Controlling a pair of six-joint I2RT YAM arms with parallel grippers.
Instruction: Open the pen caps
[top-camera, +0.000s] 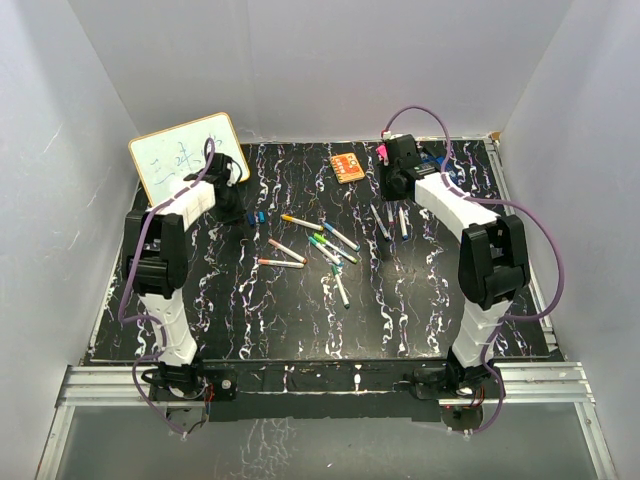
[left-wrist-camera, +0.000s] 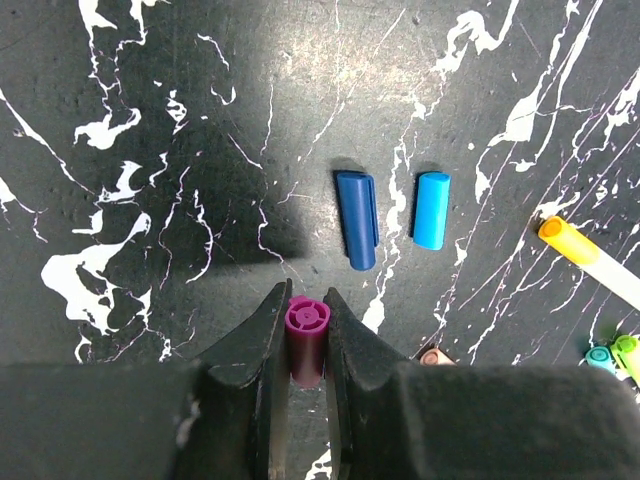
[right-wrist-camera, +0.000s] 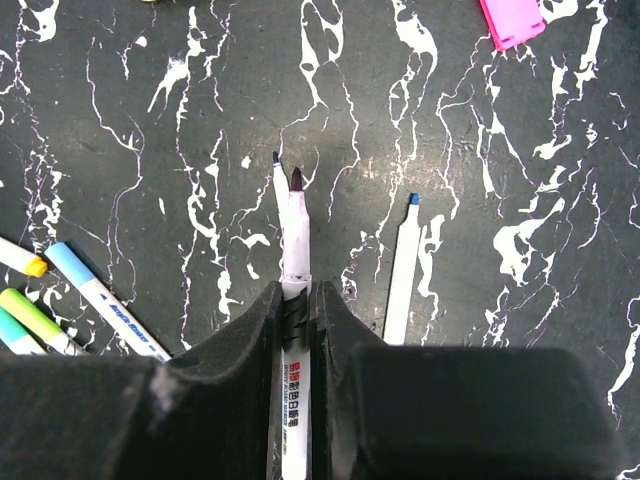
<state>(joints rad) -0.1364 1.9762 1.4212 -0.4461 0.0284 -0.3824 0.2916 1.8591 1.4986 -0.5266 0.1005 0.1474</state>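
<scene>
The magenta pen cap (left-wrist-camera: 306, 325) comes down from my left gripper onto the bare tabletop beside the dark-blue cap next, since loose caps already lie gathered there.
My left gripper (left-wrist-camera: 306, 298) is shut on a magenta pen cap (left-wrist-camera: 306, 325), held just above the table. A light-blue cap (left-wrist-camera: 432, 209) lies loose ahead of it, beside a dark-blue clip-like object (left-wrist-camera: 357, 218). My right gripper (right-wrist-camera: 296, 291) is shut on an uncapped pale pen (right-wrist-camera: 295, 245) with a dark tip. Two more uncapped pens lie under and beside it, one with a blue tip (right-wrist-camera: 402, 270). Several capped pens (top-camera: 320, 245) lie mid-table between the left gripper (top-camera: 232, 205) and the right gripper (top-camera: 392, 190).
A small whiteboard (top-camera: 185, 155) leans at the back left. An orange pad (top-camera: 347, 167) lies at the back centre. A flat pink bar (right-wrist-camera: 512, 20) lies ahead of the right gripper. Yellow-capped (left-wrist-camera: 566, 240) and blue-capped (right-wrist-camera: 68, 262) pens lie nearby.
</scene>
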